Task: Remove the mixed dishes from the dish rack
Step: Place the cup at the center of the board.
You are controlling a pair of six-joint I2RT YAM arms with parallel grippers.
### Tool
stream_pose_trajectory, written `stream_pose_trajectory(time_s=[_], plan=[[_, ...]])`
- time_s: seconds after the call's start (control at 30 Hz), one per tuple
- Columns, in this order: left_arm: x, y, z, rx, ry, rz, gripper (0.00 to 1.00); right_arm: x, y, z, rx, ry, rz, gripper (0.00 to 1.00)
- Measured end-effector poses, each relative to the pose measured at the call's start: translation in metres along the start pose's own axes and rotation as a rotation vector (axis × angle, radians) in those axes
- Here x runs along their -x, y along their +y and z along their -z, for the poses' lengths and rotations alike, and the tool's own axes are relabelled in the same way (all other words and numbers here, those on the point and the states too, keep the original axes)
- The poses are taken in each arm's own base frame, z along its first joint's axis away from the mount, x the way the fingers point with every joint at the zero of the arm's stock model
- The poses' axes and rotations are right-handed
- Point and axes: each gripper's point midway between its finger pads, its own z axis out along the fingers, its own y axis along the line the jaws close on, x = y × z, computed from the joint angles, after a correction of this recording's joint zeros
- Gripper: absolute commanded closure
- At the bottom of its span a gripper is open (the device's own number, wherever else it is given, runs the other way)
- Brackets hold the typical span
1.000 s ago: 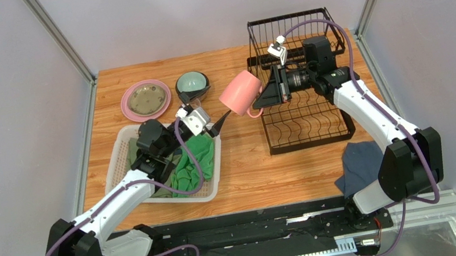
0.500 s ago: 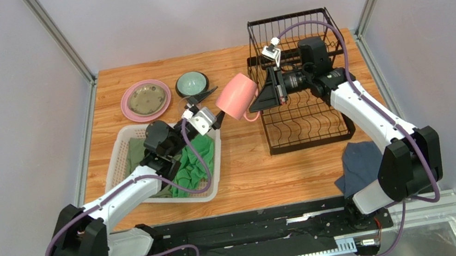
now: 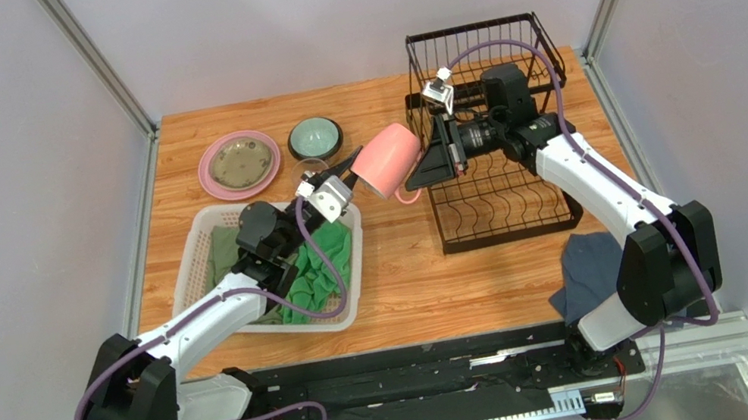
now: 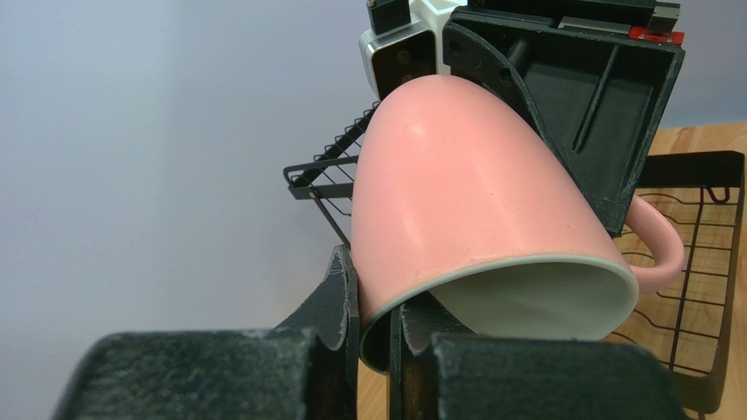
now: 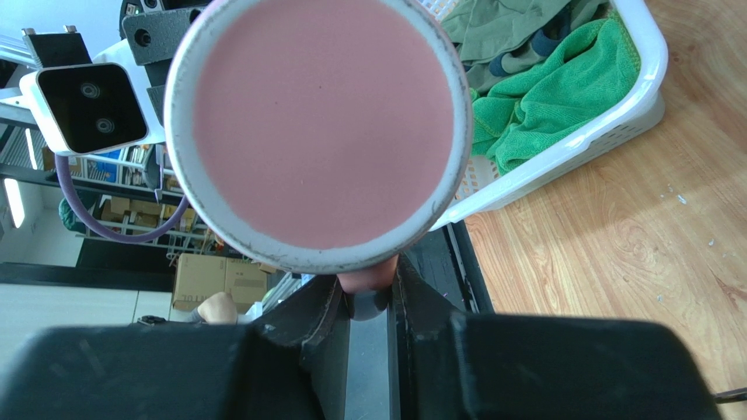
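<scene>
Empty table lies beside the teal bowl toward the rack. My left gripper will next move outward, then lower the tilted mug there with its fingers turned downward.
The pink mug (image 3: 387,159) hangs tilted in the air between the arms, left of the black wire dish rack (image 3: 512,211). My left gripper (image 3: 354,188) is shut on its rim, one finger inside and one outside, as the left wrist view shows at the gripper (image 4: 375,289) under the mug (image 4: 465,201). My right gripper (image 3: 419,173) is shut on the mug's handle; in its wrist view the gripper (image 5: 368,293) sits below the mug's round base (image 5: 320,122). A pink plate (image 3: 211,175) carrying a smaller greyish plate (image 3: 243,160), and a teal bowl (image 3: 314,136), lie on the table at back left.
A white mesh basket (image 3: 195,267) with green cloths (image 3: 318,260) stands under my left arm. A dark blue cloth (image 3: 592,270) lies near the right arm's base. The rack's upper shelf (image 3: 477,47) is behind the right wrist.
My left gripper reached up to the mug and closed on its rim. The right gripper carried the mug slightly left and to the front, still holding the handle.
</scene>
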Motion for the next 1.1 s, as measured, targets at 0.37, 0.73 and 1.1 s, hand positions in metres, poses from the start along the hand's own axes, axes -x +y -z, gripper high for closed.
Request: stream_pose_trajectory(time_s=[0.37, 0.73, 1.1], plan=[[-0.019, -0.004, 0.005, 0.014, 0.074, 0.029, 1.00, -0.003, -0.003, 0.001, -0.007, 0.007, 0.049, 0.09], [-0.038, 0.004, 0.009, 0.064, 0.165, 0.018, 1.00, 0.002, -0.005, 0.009, -0.060, -0.033, 0.095, 0.02], [-0.097, 0.055, -0.018, 0.041, 0.508, -0.036, 1.00, 0.004, 0.022, 0.029, -0.092, -0.095, 0.212, 0.02]])
